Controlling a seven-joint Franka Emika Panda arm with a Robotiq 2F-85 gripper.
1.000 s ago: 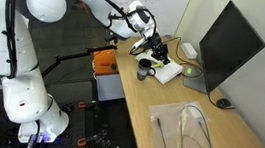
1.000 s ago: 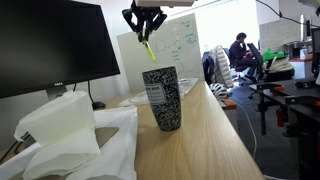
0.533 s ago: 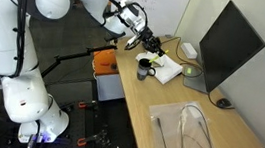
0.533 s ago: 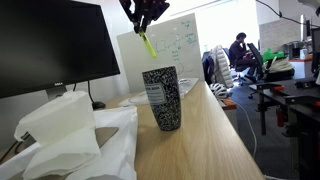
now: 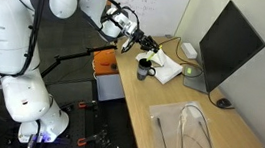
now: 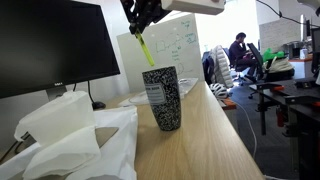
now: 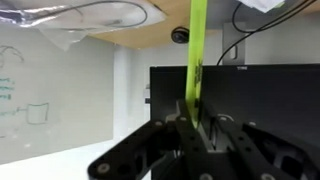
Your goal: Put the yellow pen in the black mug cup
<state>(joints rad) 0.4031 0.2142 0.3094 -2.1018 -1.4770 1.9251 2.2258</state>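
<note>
My gripper moves down toward the black mug cup's opening [image 6: 159,71] under the pen's tip next and lets go of the pen inside.
My gripper [image 6: 142,22] is shut on the yellow pen [image 6: 145,49] and holds it high in the air, tip pointing down. The pen hangs above and a little behind the black mug cup [image 6: 162,97], a dark speckled cylinder with a white label standing on the wooden desk. In an exterior view the gripper [image 5: 139,40] is above the small dark mug [image 5: 143,72] near the desk's far end. The wrist view is upside down: the pen [image 7: 196,55] runs straight out from between the jaws [image 7: 193,125]. The mug does not show there.
A black monitor [image 5: 226,49] stands on the wooden desk [image 5: 184,105]. A white box-like device [image 5: 165,72] sits by the monitor. Clear plastic and a cable [image 5: 191,136] lie at the near end. White crumpled paper [image 6: 60,125] lies by the monitor [image 6: 55,45].
The gripper has risen and shifted slightly toward the robot base with the pen still held. The mug has not moved.
</note>
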